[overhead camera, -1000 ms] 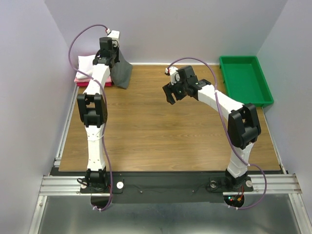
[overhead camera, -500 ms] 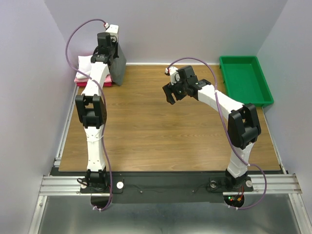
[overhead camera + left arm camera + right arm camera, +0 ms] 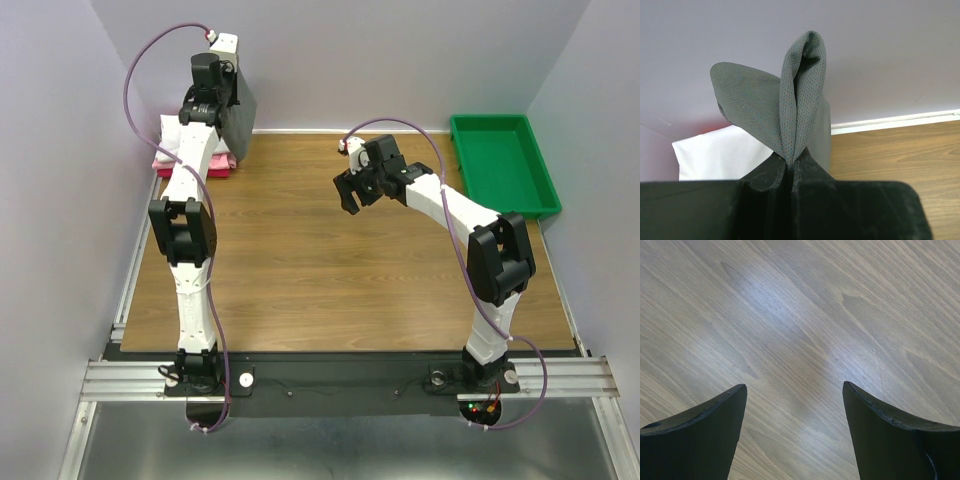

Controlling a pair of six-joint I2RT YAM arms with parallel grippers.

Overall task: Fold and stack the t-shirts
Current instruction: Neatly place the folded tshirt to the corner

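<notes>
I should move my left gripper left in the top view and lower it over the white shirt (image 3: 172,128) to let go of the grey t-shirt (image 3: 238,115), which hangs beside the stack.
My left gripper (image 3: 212,88) is raised at the back left corner, shut on the folded dark charcoal grey t-shirt (image 3: 238,115), which hangs from it just right of the stack. In the left wrist view the grey cloth (image 3: 797,115) is pinched between the closed jaws of the left gripper (image 3: 790,162). The stack holds a white folded shirt (image 3: 172,128) on pink/red folded shirts (image 3: 165,165); the white shirt (image 3: 720,152) lies below the held one. My right gripper (image 3: 352,190) is open and empty above the middle of the table; its wrist view shows the gripper (image 3: 795,390) over bare wood.
A green plastic tray (image 3: 500,165) stands at the back right, with nothing in it. The wooden table (image 3: 330,270) is walled in by lavender panels on the left, back and right. A white strip runs along the table's back edge (image 3: 900,121).
My left gripper has lifted the grey shirt almost straight up. The right arm has not moved.
</notes>
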